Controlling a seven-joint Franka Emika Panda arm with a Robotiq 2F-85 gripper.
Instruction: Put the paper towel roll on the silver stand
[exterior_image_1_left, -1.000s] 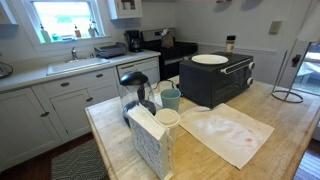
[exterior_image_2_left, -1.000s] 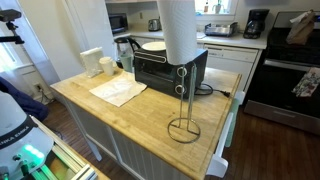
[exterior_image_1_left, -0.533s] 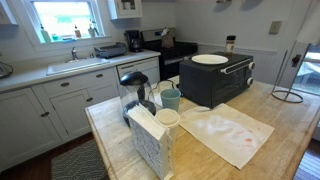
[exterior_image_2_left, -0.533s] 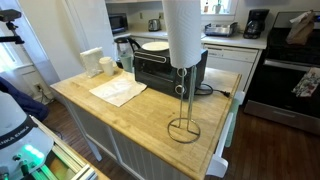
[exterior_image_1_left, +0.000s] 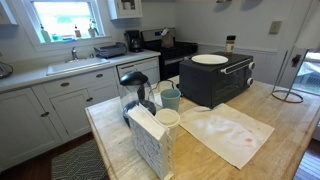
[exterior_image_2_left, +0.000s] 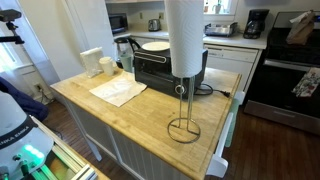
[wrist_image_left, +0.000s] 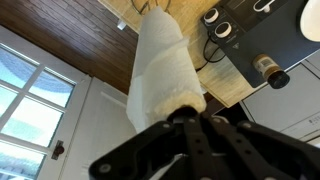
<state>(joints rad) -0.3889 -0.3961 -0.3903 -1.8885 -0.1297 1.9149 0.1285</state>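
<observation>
The silver stand's upright rod (exterior_image_2_left: 184, 98) is below my gripper, under the roll's lower end. My gripper needs to lower the roll straight down over that rod next and let go.
The paper towel roll (exterior_image_2_left: 186, 38) is a thick white cylinder hanging upright in the air over the wooden island. Its lower end is just above the top of the silver stand (exterior_image_2_left: 183, 128). The stand is a thin rod on a round ring base near the island's front edge. The stand also shows at the far edge in an exterior view (exterior_image_1_left: 288, 96), where the roll is partly in view. In the wrist view my gripper (wrist_image_left: 186, 113) is shut on one end of the roll (wrist_image_left: 160, 65). The gripper itself is out of view in both exterior views.
A black toaster oven (exterior_image_2_left: 160, 70) with a white plate (exterior_image_1_left: 209, 59) on top stands just behind the stand. A flat white sheet (exterior_image_1_left: 225, 132), cups (exterior_image_1_left: 170, 98), a kettle (exterior_image_1_left: 136, 85) and a napkin holder (exterior_image_1_left: 150, 140) sit on the island. The island edge (exterior_image_2_left: 215, 150) is near the stand.
The roll has come down and shifted slightly sideways, so its lower end is closer to the top of the stand's rod. Nothing else has moved.
</observation>
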